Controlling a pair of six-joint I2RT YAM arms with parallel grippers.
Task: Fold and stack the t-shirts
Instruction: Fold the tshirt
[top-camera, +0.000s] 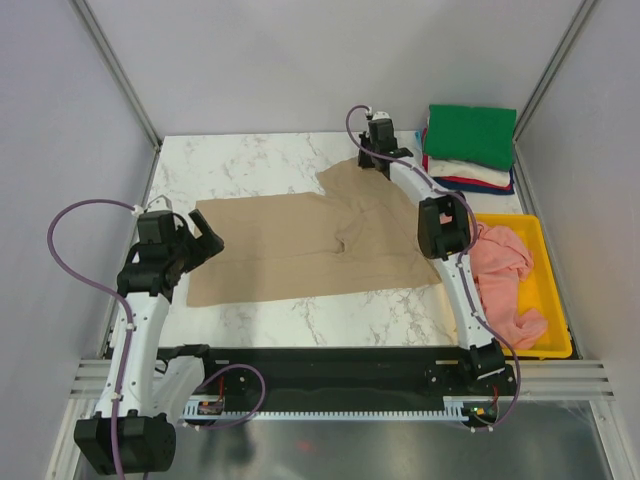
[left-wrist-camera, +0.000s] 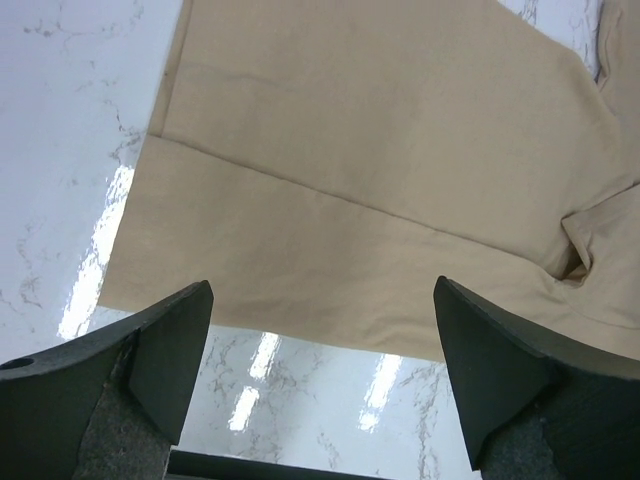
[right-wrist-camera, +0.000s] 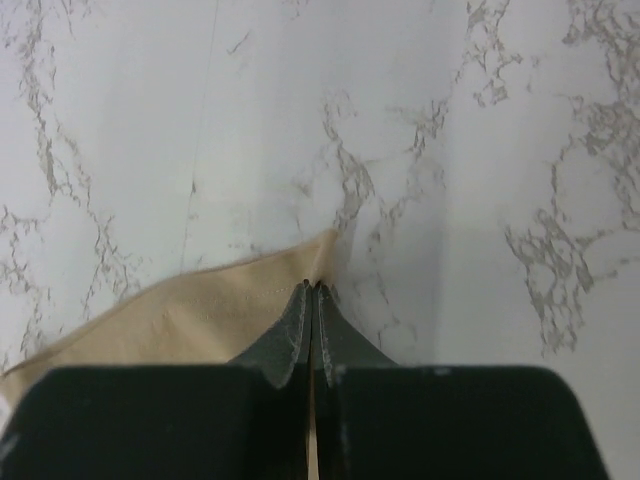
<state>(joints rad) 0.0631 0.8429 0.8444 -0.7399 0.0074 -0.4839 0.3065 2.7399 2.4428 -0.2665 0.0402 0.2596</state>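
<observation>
The robot's left gripper needs to move outward and down next, onto the tan shirt's free far corner (top-camera: 202, 203), because that corner is farther outward than the gripper and below it.
A tan t-shirt (top-camera: 300, 245) lies spread on the marble table, its right part rumpled. My right gripper (top-camera: 366, 160) is shut on the shirt's far right corner (right-wrist-camera: 270, 290), low over the table at the back. My left gripper (top-camera: 205, 235) is open and empty, held above the shirt's near left edge (left-wrist-camera: 330, 200). A folded stack with a green shirt (top-camera: 470, 135) on top and white, red and blue layers beneath sits at the back right. A crumpled pink shirt (top-camera: 505, 280) lies in the yellow tray (top-camera: 548, 310).
The yellow tray stands at the table's right edge beside the right arm. Grey walls close in the table on three sides. Bare marble (top-camera: 240, 165) shows behind the tan shirt and along the near edge (top-camera: 330, 320).
</observation>
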